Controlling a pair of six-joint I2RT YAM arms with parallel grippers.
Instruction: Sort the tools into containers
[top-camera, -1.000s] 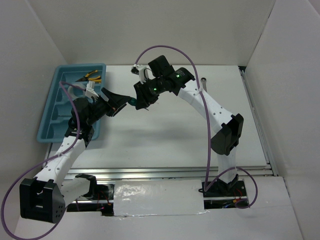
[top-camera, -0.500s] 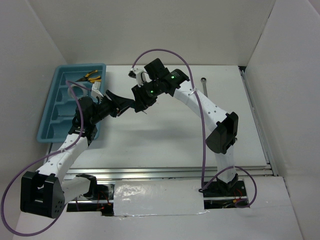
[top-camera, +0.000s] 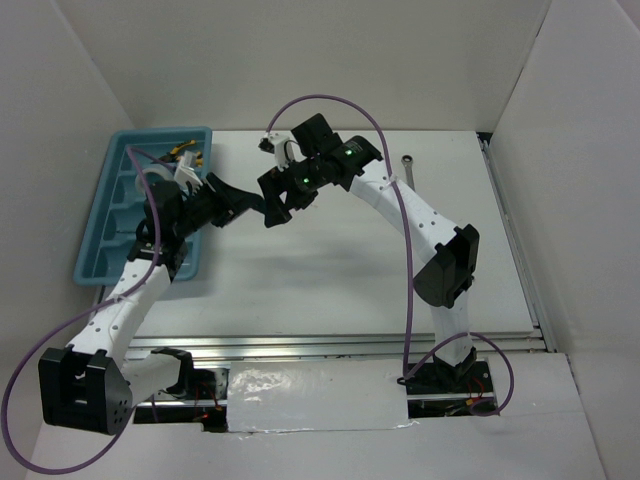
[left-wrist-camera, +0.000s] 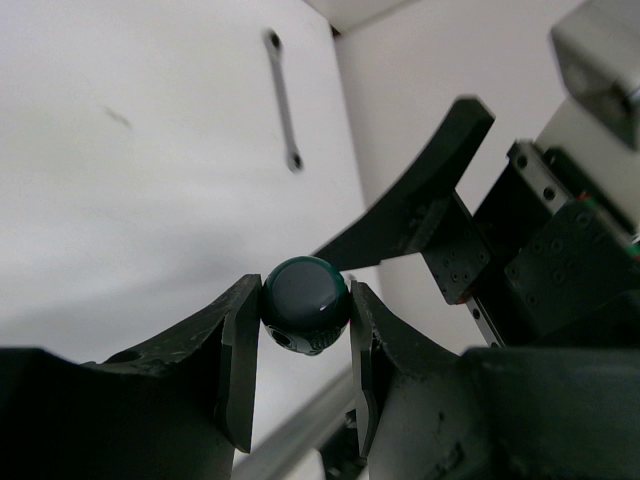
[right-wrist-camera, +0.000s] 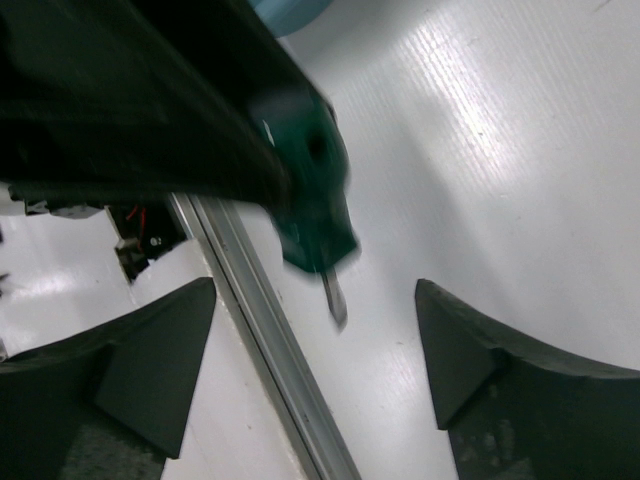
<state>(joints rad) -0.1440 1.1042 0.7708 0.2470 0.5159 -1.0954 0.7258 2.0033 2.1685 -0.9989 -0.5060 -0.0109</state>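
Note:
I should swing my left gripper over the tray next, tip it down and lower it into the tray's middle section to release the screwdriver, as pliers fill the tray's far end.
The green-handled screwdriver hangs above the table, and my left gripper is shut on the round end of its handle. In the right wrist view the screwdriver points its short blade down between the spread fingers of my right gripper, which is open and touches nothing. From above, the left gripper and the right gripper meet tip to tip just right of the light blue tray. Yellow-handled pliers lie in the tray's far end. A slim silver wrench lies on the table at the back right.
White walls close in the table on the left, the back and the right. A metal rail runs along the near edge in front of the arm bases. The same wrench shows far off in the left wrist view.
My left gripper has closed on the screwdriver's handle end. My right gripper, shut on the screwdriver until now, has opened and let it go.

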